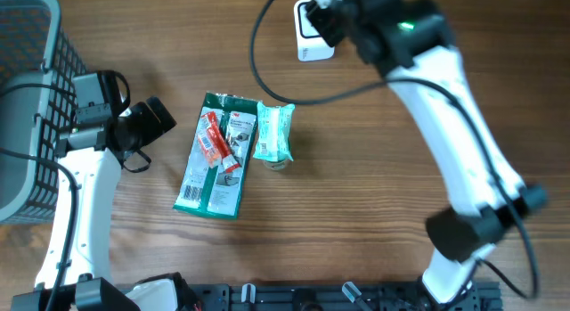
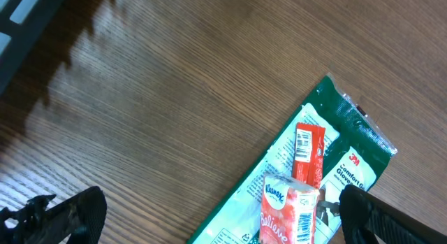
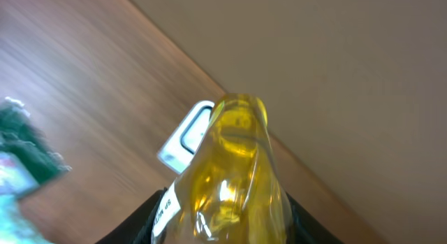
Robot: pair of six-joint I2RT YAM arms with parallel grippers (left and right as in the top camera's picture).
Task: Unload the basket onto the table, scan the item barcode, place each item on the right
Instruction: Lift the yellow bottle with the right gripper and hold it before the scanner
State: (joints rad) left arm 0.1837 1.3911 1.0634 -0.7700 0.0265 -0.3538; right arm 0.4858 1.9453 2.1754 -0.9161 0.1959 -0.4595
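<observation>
I will carry the bottle past the scanner (image 3: 183,135) to the clear tabletop below my right gripper, to its right in the overhead view, then lower and release it.
My right gripper (image 3: 227,226) is shut on a clear bottle of yellow liquid (image 3: 234,160) with a white label on its side. It holds the bottle by the white barcode scanner (image 3: 183,135) at the table's far edge (image 1: 307,35). In the overhead view the right gripper (image 1: 337,15) sits over the scanner and hides the bottle. My left gripper (image 1: 153,119) stands wide open at the left, just beside a green glove package (image 1: 216,159). In the left wrist view a red tissue pack (image 2: 288,210) lies on that package (image 2: 342,149), between my spread fingers (image 2: 73,212).
A teal packet (image 1: 272,133) lies right of the green package. A slim red pack with a barcode (image 2: 307,149) lies on the package too. A grey plastic basket (image 1: 27,97) stands at the left edge. A black cable (image 1: 267,79) loops from the right arm.
</observation>
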